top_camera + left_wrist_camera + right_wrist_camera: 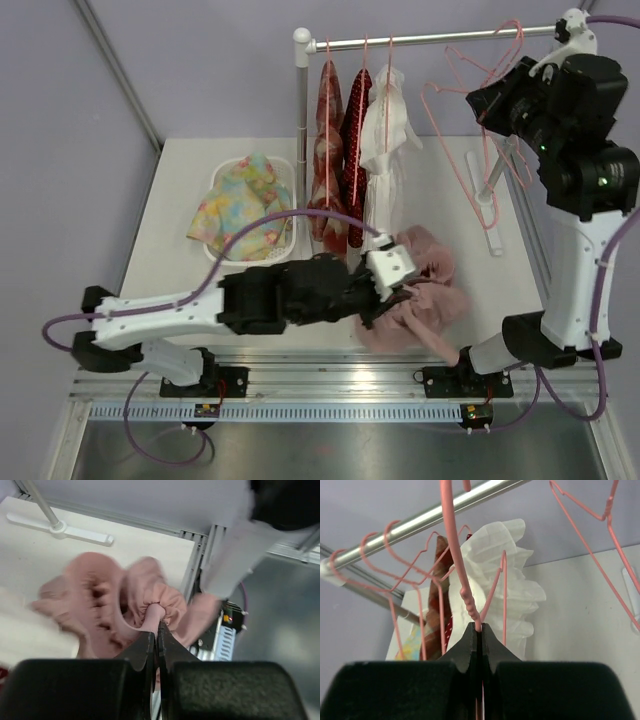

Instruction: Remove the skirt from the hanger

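My right gripper is to move outward and down to hang the hanger on the bar's empty part and let go of the hanger's wire neck, because the skirt is off the hanger.
The pink skirt is held bunched up above the table near its front edge, off any hanger. My left gripper is shut on a gathered fold of the skirt, pinched at the jaw tips. My right gripper is raised near the rail's right end and shut on the bare pink wire hanger. In the right wrist view the hanger's twisted neck rises from between the closed jaws.
A metal rail carries red garments, a white garment and another empty pink hanger. A white basket with a floral cloth stands at the left. The rack's foot lies on the right.
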Controlling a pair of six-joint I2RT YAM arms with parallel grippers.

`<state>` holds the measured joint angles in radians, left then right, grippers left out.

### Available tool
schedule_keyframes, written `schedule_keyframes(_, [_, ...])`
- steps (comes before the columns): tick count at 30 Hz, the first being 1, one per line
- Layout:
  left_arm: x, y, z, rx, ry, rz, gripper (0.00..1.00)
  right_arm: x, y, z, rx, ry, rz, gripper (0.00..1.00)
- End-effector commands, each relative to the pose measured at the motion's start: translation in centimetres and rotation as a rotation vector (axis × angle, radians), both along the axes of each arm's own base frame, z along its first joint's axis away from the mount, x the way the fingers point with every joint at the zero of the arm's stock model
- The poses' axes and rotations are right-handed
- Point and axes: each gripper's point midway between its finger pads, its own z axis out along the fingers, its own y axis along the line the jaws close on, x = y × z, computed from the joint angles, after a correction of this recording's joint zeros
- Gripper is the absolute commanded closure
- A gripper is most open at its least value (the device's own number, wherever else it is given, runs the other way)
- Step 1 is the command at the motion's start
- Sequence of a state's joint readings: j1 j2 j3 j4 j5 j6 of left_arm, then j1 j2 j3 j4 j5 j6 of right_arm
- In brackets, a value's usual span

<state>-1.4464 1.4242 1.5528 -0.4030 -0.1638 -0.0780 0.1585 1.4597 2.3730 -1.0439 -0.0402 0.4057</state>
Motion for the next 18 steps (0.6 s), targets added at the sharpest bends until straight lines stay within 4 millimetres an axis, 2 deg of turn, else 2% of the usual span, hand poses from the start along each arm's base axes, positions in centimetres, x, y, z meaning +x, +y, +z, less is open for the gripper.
schedule_keyframes(1, [2.3, 7.6, 3.1, -0.134, 0.008, 0.244, 1.00, 4.4, -0.6, 1.4, -0.053, -0.076, -0.061, 1.00])
schedule_keyframes(2, [2.5, 10.3, 3.8, -0.174, 0.014, 0.275, 1.00, 4.9, -0.6, 1.5, -0.058, -0.080, -0.062, 1.00])
schedule_keyframes(4, [3.6, 13.4, 3.5, -0.194, 0.014, 0.373, 1.00, 6.7, -0.5, 2.0, -0.067, -0.098, -0.072, 1.00])
schedule_keyframes(5, [3.9, 14.5, 2.3, -0.168, 0.012, 0.406, 1.00, 7.2, -0.5, 2.1, -0.067, -0.105, -0.077, 1.00])
schedule_keyframes(6, [4.1, 16.1, 2.9, -0.197, 0.016, 0.434, 1.00, 7.6, -0.4, 2.7, -0.062, -0.128, -0.076, 1.00])
schedule_keyframes(8, [5.2, 18.1, 2.4, -0.181, 0.005, 0.525, 1.00, 9.1, -0.2, 3.3, -0.059, -0.168, -0.079, 1.00])
schedule_keyframes(11, [6.8, 21.0, 1.9, -0.160, -0.027, 0.667, 1.00, 10.6, -0.2, 2.7, -0.061, -0.163, -0.093, 1.00])
schedule_keyframes(13, [8.6, 23.7, 2.9, -0.163, -0.061, 0.794, 1.00, 11.1, 0.2, 0.9, -0.055, -0.106, -0.077, 1.00])
schedule_keyframes(15, [9.7, 25.4, 4.3, -0.158, -0.090, 0.835, 1.00, 11.3, 0.7, -0.3, -0.044, -0.083, -0.051, 1.00])
schedule_keyframes(16, [10.1, 25.9, 6.3, -0.196, -0.091, 0.836, 1.00, 11.0, 0.8, -2.2, -0.051, -0.038, -0.045, 1.00])
schedule_keyframes(17, [11.4, 27.2, 7.1, -0.187, -0.120, 0.892, 1.00, 11.2, 0.9, -2.1, -0.046, -0.064, -0.045, 1.00])
schedule_keyframes(18, [12.0, 27.5, 7.8, -0.186, -0.134, 0.907, 1.00, 11.0, 0.8, -2.7, -0.051, -0.061, -0.047, 1.00])
